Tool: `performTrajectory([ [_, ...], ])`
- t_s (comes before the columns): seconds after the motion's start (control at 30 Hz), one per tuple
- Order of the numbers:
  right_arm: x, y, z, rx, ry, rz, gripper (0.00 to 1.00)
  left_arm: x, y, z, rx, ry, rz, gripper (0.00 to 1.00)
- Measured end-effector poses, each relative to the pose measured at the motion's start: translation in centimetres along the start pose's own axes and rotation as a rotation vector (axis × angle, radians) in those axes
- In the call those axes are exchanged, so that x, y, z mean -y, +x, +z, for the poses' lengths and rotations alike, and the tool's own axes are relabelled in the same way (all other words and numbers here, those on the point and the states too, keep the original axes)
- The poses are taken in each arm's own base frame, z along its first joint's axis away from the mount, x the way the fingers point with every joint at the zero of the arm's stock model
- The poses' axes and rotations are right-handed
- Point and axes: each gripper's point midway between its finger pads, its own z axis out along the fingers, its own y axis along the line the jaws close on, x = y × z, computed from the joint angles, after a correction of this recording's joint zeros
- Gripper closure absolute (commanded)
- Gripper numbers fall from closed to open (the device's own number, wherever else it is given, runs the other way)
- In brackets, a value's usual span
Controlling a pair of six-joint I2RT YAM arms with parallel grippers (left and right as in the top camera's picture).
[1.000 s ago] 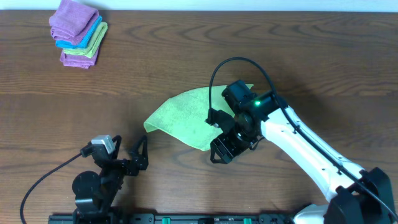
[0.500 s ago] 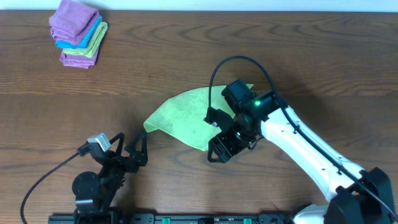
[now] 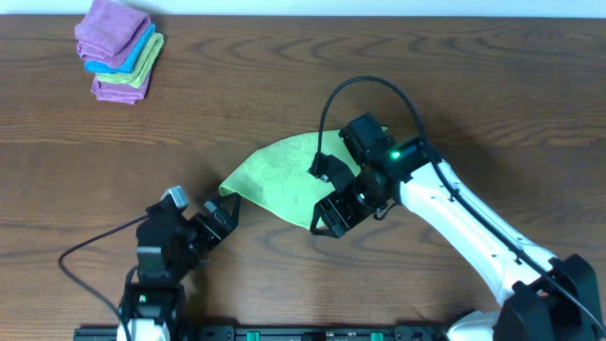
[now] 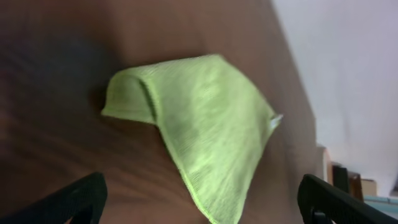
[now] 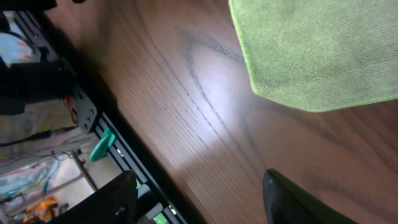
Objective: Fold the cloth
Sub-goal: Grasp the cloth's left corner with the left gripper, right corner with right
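My left gripper needs to reach outward and down to get its fingers around the cloth's edge that stands off the wood, because the cloth's raised corner fold (image 3: pixel 230 186) (image 4: pixel 138 93) is farther outward and lower than the gripper.
The lime-green cloth (image 3: pixel 279 175) lies on the wooden table, folded into a rough wedge with a raised fold at its left corner. In the left wrist view the cloth (image 4: pixel 199 124) fills the middle. My left gripper (image 3: pixel 220 220) is open, just below and left of that corner; its fingertips (image 4: pixel 74 202) stand wide apart with nothing between them. My right gripper (image 3: pixel 331 213) is open at the cloth's lower right edge. In the right wrist view the cloth's edge (image 5: pixel 317 50) lies above bare wood, and the fingers (image 5: pixel 106 202) hold nothing.
A stack of folded purple, blue and green cloths (image 3: pixel 118 52) sits at the far left corner of the table. The table's front edge with black rails (image 3: pixel 284 332) runs along the bottom.
My left arm has moved up and right toward the cloth's left corner. My right gripper has shifted slightly up and left along the cloth's lower edge.
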Motion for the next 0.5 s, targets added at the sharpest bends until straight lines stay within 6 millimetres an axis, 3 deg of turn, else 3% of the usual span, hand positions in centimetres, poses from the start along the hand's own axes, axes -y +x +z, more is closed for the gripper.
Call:
performTrajectory([
  [0.27, 2.0, -1.1, -3.1, 0.108, -0.087, 0.123, 0.36, 3.1, -3.1, 2.8, -0.050, -0.029, -0.069, 0.00],
  [0.37, 2.0, -1.3, -4.5, 0.159, -0.099, 0.129, 0.36, 2.8, -2.8, 4.0, -0.110, -0.050, -0.121, 0.00],
  [0.5, 1.2, -1.4, -6.0, 0.209, -0.107, 0.106, 0.36, 1.7, -0.9, 5.2, -0.226, -0.074, -0.192, 0.00],
])
